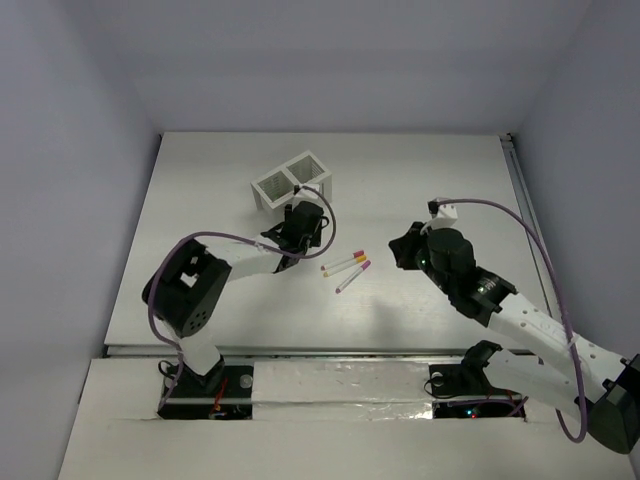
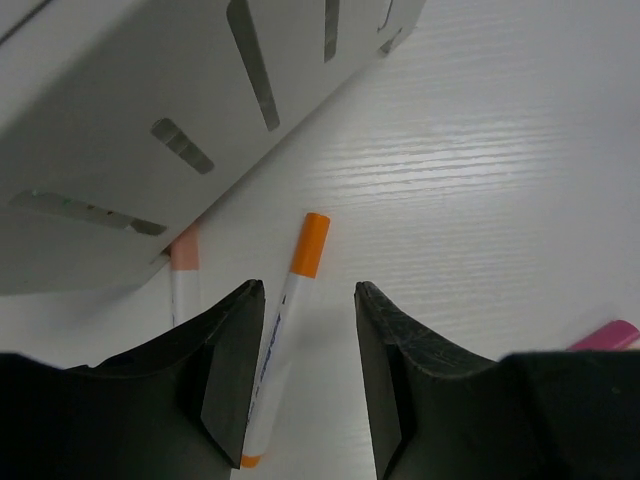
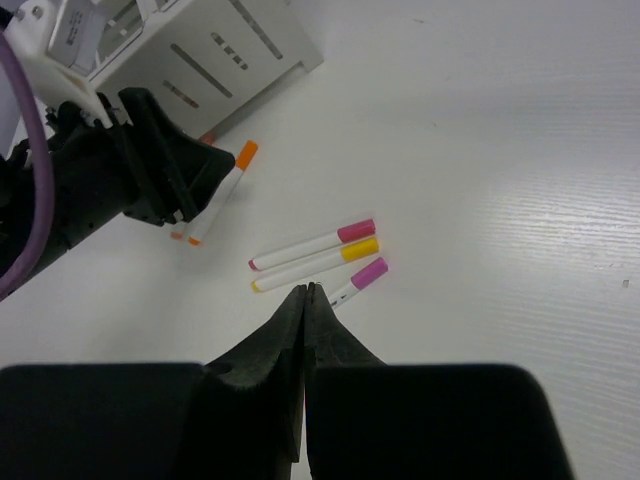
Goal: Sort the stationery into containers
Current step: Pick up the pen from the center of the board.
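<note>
My left gripper lowers next, then closes on the marker's white body (image 2: 284, 326) below the cap to grab the orange-capped marker lying below its open fingers.
The white slotted organiser (image 1: 292, 181) stands at the back of the table and fills the upper left of the left wrist view (image 2: 150, 120). My left gripper (image 2: 308, 300) is open, low over the table just in front of the organiser (image 1: 296, 238). An orange-capped marker (image 2: 285, 320) lies between its jaws, close to the left finger. A second marker with a pale orange cap (image 2: 183, 280) lies beside the organiser's wall, partly hidden. Three markers, with magenta (image 3: 312, 243), yellow (image 3: 318, 262) and purple (image 3: 358, 280) caps, lie mid-table (image 1: 345, 265). My right gripper (image 3: 308, 290) is shut and empty, to their right (image 1: 403, 250).
A raised rail (image 1: 520, 190) runs along the table's right edge. Grey walls close in the table at the back and sides. The left arm's purple cable (image 1: 240, 237) loops above the table near the organiser.
</note>
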{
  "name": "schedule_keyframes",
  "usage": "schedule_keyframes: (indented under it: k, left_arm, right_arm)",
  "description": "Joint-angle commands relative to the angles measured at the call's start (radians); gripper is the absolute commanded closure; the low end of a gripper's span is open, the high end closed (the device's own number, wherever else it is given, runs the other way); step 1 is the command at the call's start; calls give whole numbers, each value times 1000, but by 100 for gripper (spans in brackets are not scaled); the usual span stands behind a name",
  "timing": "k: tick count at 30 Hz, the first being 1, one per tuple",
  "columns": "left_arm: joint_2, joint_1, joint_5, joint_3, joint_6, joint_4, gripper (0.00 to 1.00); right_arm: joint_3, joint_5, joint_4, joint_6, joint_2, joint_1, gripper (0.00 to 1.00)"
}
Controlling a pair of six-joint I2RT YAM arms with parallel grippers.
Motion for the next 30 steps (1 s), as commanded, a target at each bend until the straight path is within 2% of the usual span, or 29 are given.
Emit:
schedule_keyframes:
  k: [1,9,16,18,19,23,30]
  left_arm:
    - [50,-3,-59,67,54,22,61]
    - [144,7,-36,102,57,-4,62]
    - [176,7,17,84,16,-42,67]
    - [195,7,17,78,8,-41,72]
    - [199,7,17,75,3,-35,80]
    - [209,7,17,64,-11,-16,100]
    - [71,7,18,6,-38,21,100]
  right_arm:
    - [-18,-41,57,-14,-1,1,96]
    - [-26,-30,29,-29,-56,1,96]
    - [-12,-32,27,-32,-75,1,95]
    - [-14,-33,27,-32,-84,1,95]
    - [-12,-35,24,-29,-87,1,95]
    - [-9,-52,11,-23,-121,1,93]
    - [3,-16,-38,-29,-173,1,88]
